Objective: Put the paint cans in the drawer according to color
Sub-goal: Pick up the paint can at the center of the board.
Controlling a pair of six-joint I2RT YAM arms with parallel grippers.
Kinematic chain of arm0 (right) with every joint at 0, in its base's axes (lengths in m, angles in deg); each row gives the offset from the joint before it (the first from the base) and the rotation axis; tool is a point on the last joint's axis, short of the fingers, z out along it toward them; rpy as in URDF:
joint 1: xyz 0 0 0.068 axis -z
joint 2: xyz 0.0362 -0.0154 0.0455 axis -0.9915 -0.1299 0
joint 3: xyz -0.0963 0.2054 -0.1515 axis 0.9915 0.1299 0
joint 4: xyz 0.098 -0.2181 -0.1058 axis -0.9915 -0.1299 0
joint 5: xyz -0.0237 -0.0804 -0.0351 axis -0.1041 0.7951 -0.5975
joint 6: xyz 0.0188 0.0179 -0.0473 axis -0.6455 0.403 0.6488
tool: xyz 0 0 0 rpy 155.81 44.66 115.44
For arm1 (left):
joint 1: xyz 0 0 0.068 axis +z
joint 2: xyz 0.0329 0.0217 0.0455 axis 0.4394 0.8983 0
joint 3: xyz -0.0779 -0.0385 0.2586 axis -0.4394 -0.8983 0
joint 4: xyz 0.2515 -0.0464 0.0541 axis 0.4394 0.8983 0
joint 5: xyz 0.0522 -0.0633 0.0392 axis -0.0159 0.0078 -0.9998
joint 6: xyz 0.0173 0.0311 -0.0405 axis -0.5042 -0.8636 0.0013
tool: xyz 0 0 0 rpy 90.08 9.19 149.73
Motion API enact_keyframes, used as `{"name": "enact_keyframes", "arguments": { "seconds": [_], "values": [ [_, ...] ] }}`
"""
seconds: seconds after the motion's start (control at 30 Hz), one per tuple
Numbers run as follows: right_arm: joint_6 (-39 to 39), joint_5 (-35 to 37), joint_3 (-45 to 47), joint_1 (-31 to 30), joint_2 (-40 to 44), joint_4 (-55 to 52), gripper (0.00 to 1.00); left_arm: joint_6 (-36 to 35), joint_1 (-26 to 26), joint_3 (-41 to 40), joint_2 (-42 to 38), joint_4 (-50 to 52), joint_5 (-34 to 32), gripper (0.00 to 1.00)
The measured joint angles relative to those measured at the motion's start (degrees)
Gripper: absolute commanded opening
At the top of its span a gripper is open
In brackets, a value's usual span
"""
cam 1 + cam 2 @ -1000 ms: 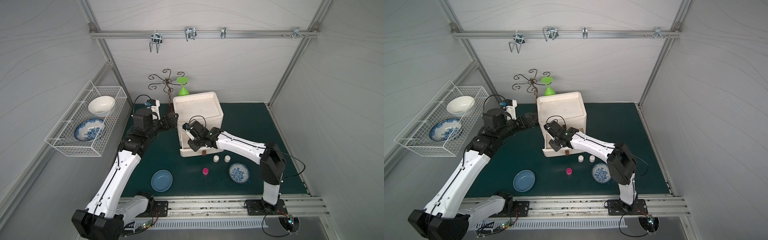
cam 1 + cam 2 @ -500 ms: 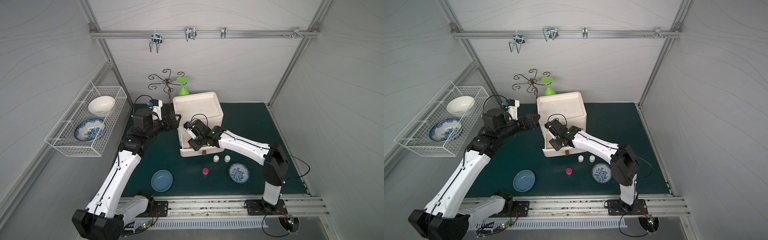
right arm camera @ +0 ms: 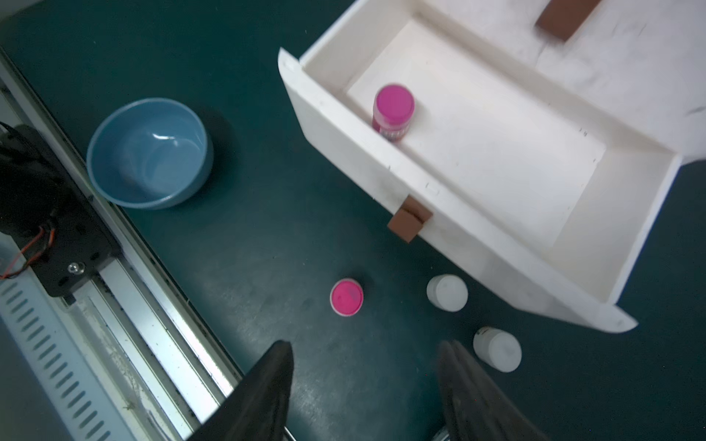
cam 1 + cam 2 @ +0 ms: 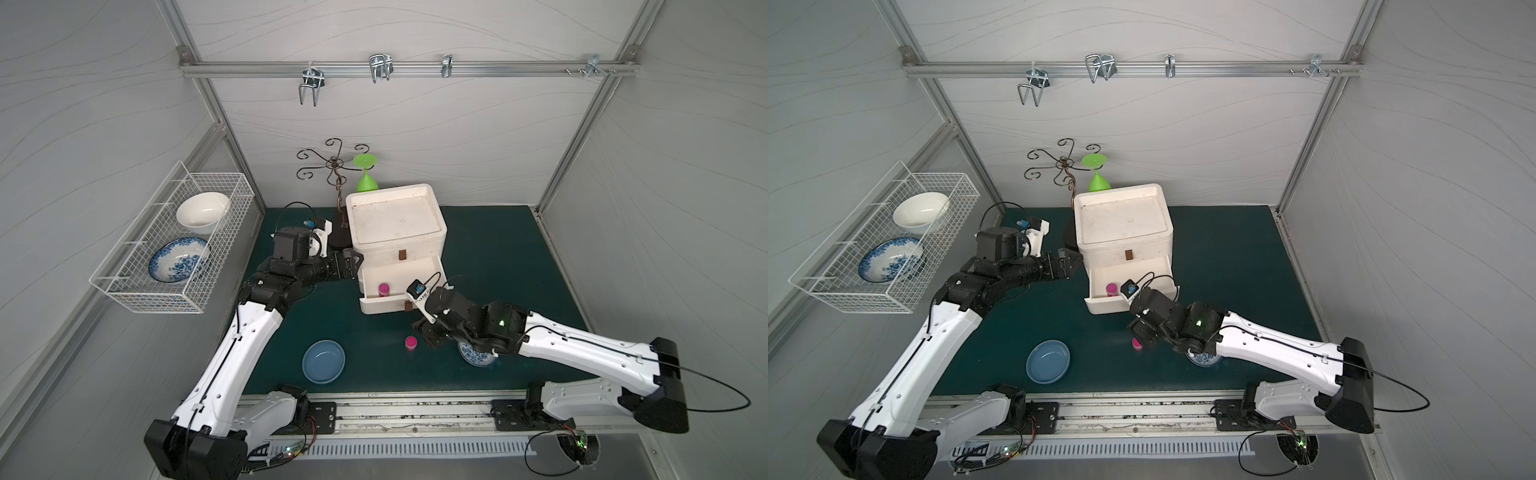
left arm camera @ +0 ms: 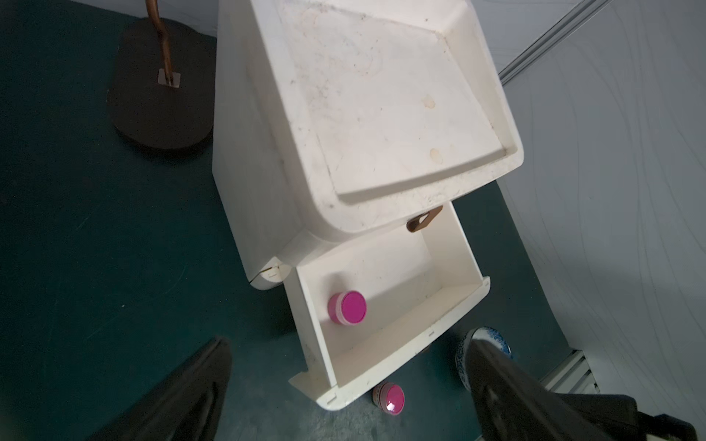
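My right gripper should next lower its open fingers around the sides of the loose magenta can on the mat below, because the clear mat there leaves room for them.
The white drawer unit [image 4: 395, 220] has its lower drawer [image 4: 382, 306] pulled out. One magenta paint can [image 4: 384, 289] [image 3: 393, 110] stands inside it, near its left wall. A second magenta can [image 4: 411, 342] [image 3: 346, 297] stands on the green mat in front of the drawer. Two white cans [image 3: 447, 293] [image 3: 496, 349] stand by the drawer's front; in both top views the right arm hides them. My right gripper [image 4: 428, 336] [image 3: 365, 345] hovers open and empty over the mat, just right of the loose magenta can. My left gripper [image 4: 353, 262] [image 5: 347, 343] is open at the unit's left side.
A blue bowl [image 4: 323, 361] sits front left on the mat. A blue-patterned dish [image 4: 478, 358] lies partly under the right arm. A wire basket [image 4: 124, 286] with two bowls hangs on the left wall. A hook stand [image 4: 338, 195] and a green goblet [image 4: 366, 183] are behind the unit.
My right gripper has pulled back out of the drawer toward the front and opened wider, leaving a magenta can inside. Its arm now covers the white cans. The left arm has barely shifted.
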Motion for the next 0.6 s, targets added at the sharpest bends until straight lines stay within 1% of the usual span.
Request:
{"name": "enact_keyframes", "arguments": {
  "seconds": [0.13,0.23,0.43,0.6],
  "values": [
    [-3.78,0.85,5.03,-3.58,-1.79,0.50,0.64,-0.81,0.00,-3.26,-2.25,2.89,-1.70,1.00],
    [-5.22,0.85,6.23,-4.90,-5.81,2.58,0.64,-1.18,0.00,-3.80,-2.49,4.02,-2.84,1.00],
    [-5.84,1.14,6.45,-4.74,-16.28,7.87,0.65,-1.84,0.00,-3.80,-1.62,4.00,-3.08,1.00],
    [-5.33,0.48,6.03,-3.41,-22.71,11.04,0.64,-2.03,-0.20,-3.80,-0.85,4.02,-2.91,1.00]
  ]
}}
